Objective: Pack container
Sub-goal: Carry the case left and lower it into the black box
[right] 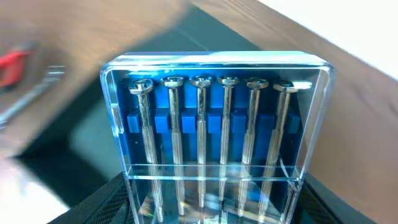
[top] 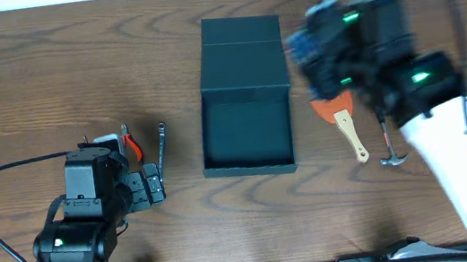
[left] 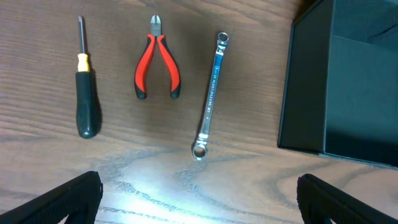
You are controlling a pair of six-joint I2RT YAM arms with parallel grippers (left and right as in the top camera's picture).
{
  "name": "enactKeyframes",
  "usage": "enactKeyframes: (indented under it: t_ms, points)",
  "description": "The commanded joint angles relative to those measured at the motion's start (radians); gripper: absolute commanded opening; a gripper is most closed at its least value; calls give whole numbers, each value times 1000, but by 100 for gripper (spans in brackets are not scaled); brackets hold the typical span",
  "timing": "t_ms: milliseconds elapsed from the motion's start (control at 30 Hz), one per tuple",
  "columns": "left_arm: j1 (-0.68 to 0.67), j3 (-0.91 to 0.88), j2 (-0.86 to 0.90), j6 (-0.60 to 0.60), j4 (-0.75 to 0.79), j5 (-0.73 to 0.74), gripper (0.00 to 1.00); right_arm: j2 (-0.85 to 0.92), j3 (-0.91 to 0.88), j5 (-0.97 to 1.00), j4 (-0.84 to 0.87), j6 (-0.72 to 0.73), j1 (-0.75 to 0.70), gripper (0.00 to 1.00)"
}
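Next, my right gripper moves back from beside the container's lid and over the container's opening, then lowers the case onto the container's bottom, since the container is open and empty.
The dark teal container lies open mid-table, its flap lid folded back at the far side. It also shows in the left wrist view and, blurred, in the right wrist view. My right gripper is shut on a clear case with a blue insert and several precision screwdrivers. It holds the case in the air by the lid's right edge. My left gripper is open and empty, high over the table left of the container.
Left of the container lie a black-handled screwdriver, red pliers and a ring wrench. Right of it lie a scraper with an orange blade and a wooden handle and a small hammer.
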Motion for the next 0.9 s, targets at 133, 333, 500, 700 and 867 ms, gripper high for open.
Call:
enactKeyframes:
  t_ms: [133,333,500,700,867]
  points:
    - [4,19,-2,-10,-11,6,99,88,3,-6,45,-168,266,1]
    - [4,19,-2,-10,-26,6,99,244,3,16,33,-286,306,1]
    - [4,19,-2,-10,-41,6,99,332,3,19,43,-358,266,1]
    - [4,19,-2,-10,-40,6,99,439,3,-40,43,-422,229,1]
    - [4,19,-2,-10,-40,6,98,539,3,-53,40,-421,225,1]
